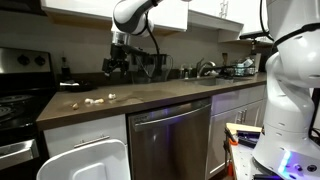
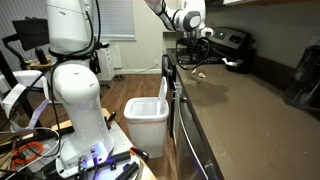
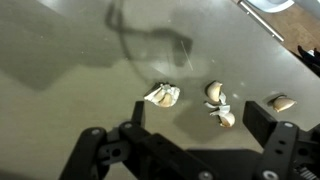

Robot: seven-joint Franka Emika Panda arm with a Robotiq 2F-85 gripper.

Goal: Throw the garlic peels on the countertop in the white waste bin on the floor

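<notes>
My gripper will next go down and to the left in the wrist view onto the single papery peel, because the peel is off-center between my open fingers.
Several off-white garlic pieces (image 1: 97, 99) lie on the dark brown countertop (image 1: 150, 97) near its stove end; they also show in an exterior view (image 2: 199, 75). In the wrist view, part of a bulb lies left, cloves with some peel in the middle and a single clove at the right. My gripper (image 3: 200, 125) is open and empty, hovering above the garlic; in an exterior view (image 1: 118, 67) it hangs well above the counter. The white waste bin (image 1: 88, 163) stands on the floor by the cabinets with its lid up, also seen in an exterior view (image 2: 148, 117).
A black stove (image 1: 20, 95) borders the counter's end. A stainless dishwasher (image 1: 170, 140) sits under the counter beside the bin. A sink with a faucet (image 1: 205, 70) and dishes stands farther along. A white robot base (image 2: 80, 153) is on a raised platform.
</notes>
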